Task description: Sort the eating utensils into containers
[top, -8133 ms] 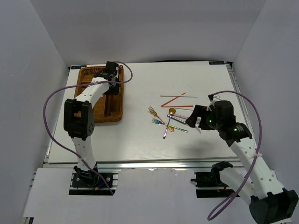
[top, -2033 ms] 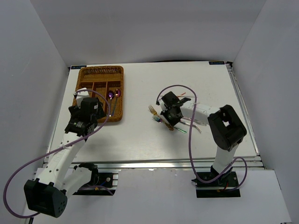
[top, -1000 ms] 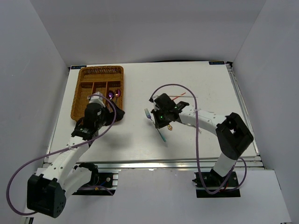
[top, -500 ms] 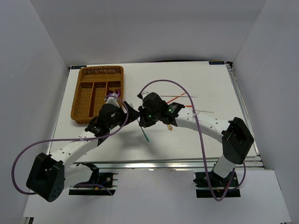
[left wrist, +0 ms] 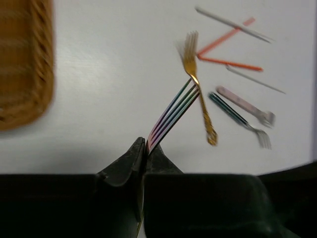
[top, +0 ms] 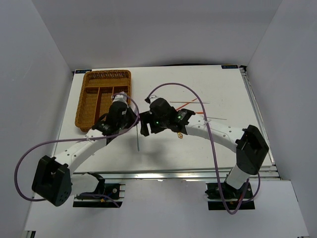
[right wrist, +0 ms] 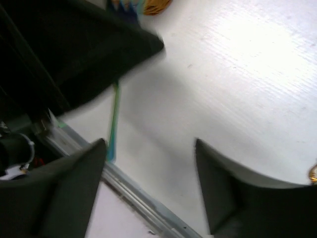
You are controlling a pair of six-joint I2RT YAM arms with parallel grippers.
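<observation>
My left gripper swings the rainbow fork (left wrist: pixel 171 116) outward over the tray's middle long slot next.
My left gripper (left wrist: pixel 145 148) is shut on an iridescent rainbow fork (left wrist: pixel 171 116), tines pointing away. In the top view the left gripper (top: pixel 132 120) holds it above the table, right of the wicker tray (top: pixel 81 106), with the fork handle (top: pixel 137 141) hanging toward the near edge. My right gripper (top: pixel 144 125) is open and empty just right of it; its wrist view (right wrist: pixel 151 148) shows the greenish handle (right wrist: pixel 114 124) beside its left finger. A gold fork (left wrist: pixel 198 84), a silver fork (left wrist: pixel 245 105) and red chopsticks (left wrist: pixel 225 62) lie on the table.
White chopsticks (left wrist: pixel 233 24) lie by the red ones, and a dark fork (left wrist: pixel 233 114) lies beside the silver one. In the top view the right arm (top: pixel 198 126) covers most of the loose pile. The table's near rail (right wrist: pixel 148 208) runs well in front of the right gripper.
The rainbow fork has passed from my right gripper to my left. The right gripper has opened and sits just right of the left, which has closed on the fork and shifted it leftward.
</observation>
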